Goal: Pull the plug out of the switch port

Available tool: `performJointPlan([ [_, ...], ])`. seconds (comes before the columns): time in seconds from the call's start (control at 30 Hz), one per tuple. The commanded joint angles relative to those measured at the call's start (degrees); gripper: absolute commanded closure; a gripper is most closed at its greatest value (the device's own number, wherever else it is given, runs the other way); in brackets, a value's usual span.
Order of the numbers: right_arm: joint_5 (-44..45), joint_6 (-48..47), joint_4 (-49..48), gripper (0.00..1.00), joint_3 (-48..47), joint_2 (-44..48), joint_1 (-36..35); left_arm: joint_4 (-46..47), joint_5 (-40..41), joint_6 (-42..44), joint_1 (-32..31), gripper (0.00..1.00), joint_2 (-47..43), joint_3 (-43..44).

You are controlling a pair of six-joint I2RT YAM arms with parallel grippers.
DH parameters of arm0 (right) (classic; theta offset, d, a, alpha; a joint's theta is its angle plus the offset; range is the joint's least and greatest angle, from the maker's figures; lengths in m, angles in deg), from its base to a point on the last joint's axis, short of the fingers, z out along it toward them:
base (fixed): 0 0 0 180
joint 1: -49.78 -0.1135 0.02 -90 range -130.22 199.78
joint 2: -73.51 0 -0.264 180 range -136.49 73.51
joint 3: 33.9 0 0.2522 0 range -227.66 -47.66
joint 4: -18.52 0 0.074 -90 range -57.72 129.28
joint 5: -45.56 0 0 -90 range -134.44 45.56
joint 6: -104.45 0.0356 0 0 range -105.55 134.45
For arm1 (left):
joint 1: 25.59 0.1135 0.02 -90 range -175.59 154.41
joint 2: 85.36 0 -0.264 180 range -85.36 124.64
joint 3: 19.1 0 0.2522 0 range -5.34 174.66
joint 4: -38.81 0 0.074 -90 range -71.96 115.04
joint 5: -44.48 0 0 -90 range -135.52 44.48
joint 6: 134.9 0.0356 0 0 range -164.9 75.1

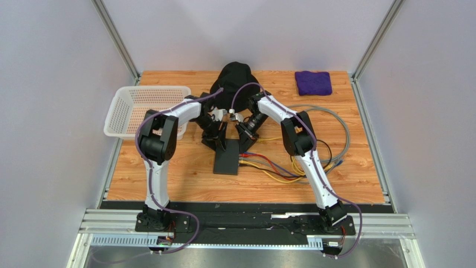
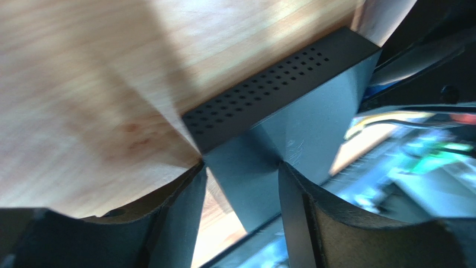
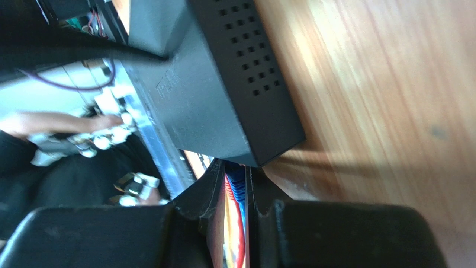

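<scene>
The blue plug is in my right gripper. Next I should pull it off the switch and outward to the clear wood by the purple cloth, to release it there.
The switch (image 1: 226, 159) is a flat matte-black box lying mid-table, with coloured cables leaving its right edge. My left gripper (image 2: 241, 166) stands open astride one corner of the switch (image 2: 313, 111), and bare wood shows between the left finger and the box. In the top view the left gripper (image 1: 220, 142) is at the switch's far end. My right gripper (image 3: 234, 167) is shut on the blue plug (image 3: 237, 187), right against the switch (image 3: 223, 95); the plug's tip is hidden under the box's corner. The right gripper (image 1: 242, 144) sits at the switch's cabled side.
A white basket (image 1: 142, 109) stands at the left. A black bucket hat (image 1: 234, 78) lies behind the arms, and a purple cloth (image 1: 313, 82) at the back right. Red, yellow and blue cables (image 1: 274, 170) and a grey cable loop (image 1: 342, 131) spread to the right of the switch.
</scene>
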Motion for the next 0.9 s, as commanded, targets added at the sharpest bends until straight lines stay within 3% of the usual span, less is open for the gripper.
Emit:
performJointPlan([
  [0.0, 14.1, 10.1, -4.9, 1.00, 3.9, 1.9, 2.4, 0.9, 19.3, 6.5, -10.4, 0.36, 2.7, -2.8],
  [0.1, 12.7, 3.3, -0.3, 1.00, 7.1, 2.8, 4.3, -2.2, 21.2, 6.1, -9.6, 0.36, 5.3, -0.6],
  [0.17, 9.5, -9.1, 9.4, 1.00, 7.1, 1.4, 4.6, -3.1, 18.2, 6.0, -7.0, 0.39, 8.7, 1.5],
  [0.47, 5.6, -7.2, 11.0, 1.00, 8.2, 5.4, 8.3, -2.9, 20.1, 5.5, -7.6, 0.38, 8.5, 3.3],
  [0.6, 4.6, -4.7, 7.7, 1.00, 9.0, 12.1, 13.2, -2.0, 13.7, 9.5, -9.2, 0.38, 4.4, 0.9],
  [0.77, 11.2, -3.7, 4.7, 1.00, -4.1, 14.8, 17.3, -0.6, 15.0, 12.1, -8.7, 0.38, -2.8, -1.4],
  [0.87, 15.8, -2.1, -1.2, 1.00, -4.3, 18.1, 18.5, -0.4, 13.9, 12.3, -8.1, 0.37, -6.1, -1.1],
])
